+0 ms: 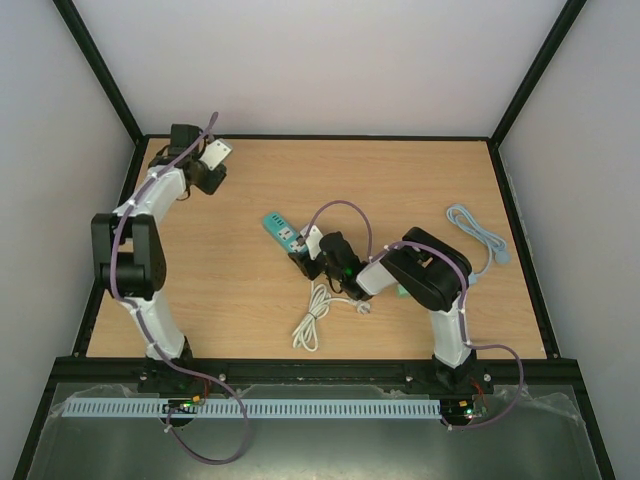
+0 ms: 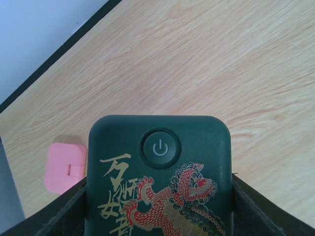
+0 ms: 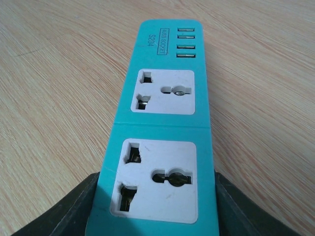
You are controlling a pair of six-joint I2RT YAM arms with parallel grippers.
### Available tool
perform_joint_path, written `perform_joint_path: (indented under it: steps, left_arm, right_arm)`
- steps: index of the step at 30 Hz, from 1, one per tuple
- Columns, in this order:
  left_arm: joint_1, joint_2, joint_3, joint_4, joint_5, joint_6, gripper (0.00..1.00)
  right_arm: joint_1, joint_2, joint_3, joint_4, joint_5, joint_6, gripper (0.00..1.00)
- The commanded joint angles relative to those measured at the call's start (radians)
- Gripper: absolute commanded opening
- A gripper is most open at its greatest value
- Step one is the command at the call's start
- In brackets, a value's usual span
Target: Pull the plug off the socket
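Observation:
My left gripper next lowers the plug block onto bare wood below it, beside the pink flat piece, clear of the socket strip (image 3: 165,123), and releases it.
A teal socket strip (image 3: 165,123) with two white sockets, both empty, and several USB ports lies on the wooden table; it also shows in the top view (image 1: 279,229). My right gripper (image 3: 157,201) is shut on its near end, at the table's middle (image 1: 306,258). My left gripper (image 2: 158,206) is shut on a dark green plug block (image 2: 160,172) with a power button and a red-gold dragon print. It holds the block above the table at the far left (image 1: 212,160), well apart from the strip.
A pink flat piece (image 2: 64,166) lies on the table under the left gripper. A coiled white cable (image 1: 313,318) lies in front of the strip. A light blue cable (image 1: 478,232) lies at the right. Black frame posts (image 1: 515,190) edge the table.

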Motion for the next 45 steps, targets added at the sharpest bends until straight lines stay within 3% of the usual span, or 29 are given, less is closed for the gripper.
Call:
perform_joint_path:
  steps: [1, 14, 24, 29, 37, 45]
  left_arm:
    - [-0.003, 0.077, 0.089, 0.056, -0.098, 0.060, 0.35]
    - [-0.015, 0.312, 0.182, 0.244, -0.400, 0.222, 0.36]
    - [-0.058, 0.371, 0.087, 0.458, -0.568, 0.348, 0.39]
    - [-0.082, 0.372, 0.041, 0.492, -0.599, 0.353, 0.49]
    - [-0.092, 0.368, 0.031, 0.406, -0.577, 0.314, 0.74]
    - [-0.110, 0.310, -0.002, 0.290, -0.487, 0.224, 1.00]
  right_arm:
    - [-0.021, 0.024, -0.014, -0.151, 0.038, -0.003, 0.04]
    - [-0.046, 0.016, -0.009, -0.158, 0.027, 0.026, 0.05]
    - [-0.067, 0.012, -0.002, -0.166, 0.024, 0.037, 0.06]
    - [-0.087, 0.006, 0.006, -0.170, 0.027, 0.044, 0.06]
    - [-0.114, -0.009, 0.027, -0.198, 0.034, 0.029, 0.09]
    - [-0.123, -0.015, 0.078, -0.280, 0.057, 0.014, 0.24]
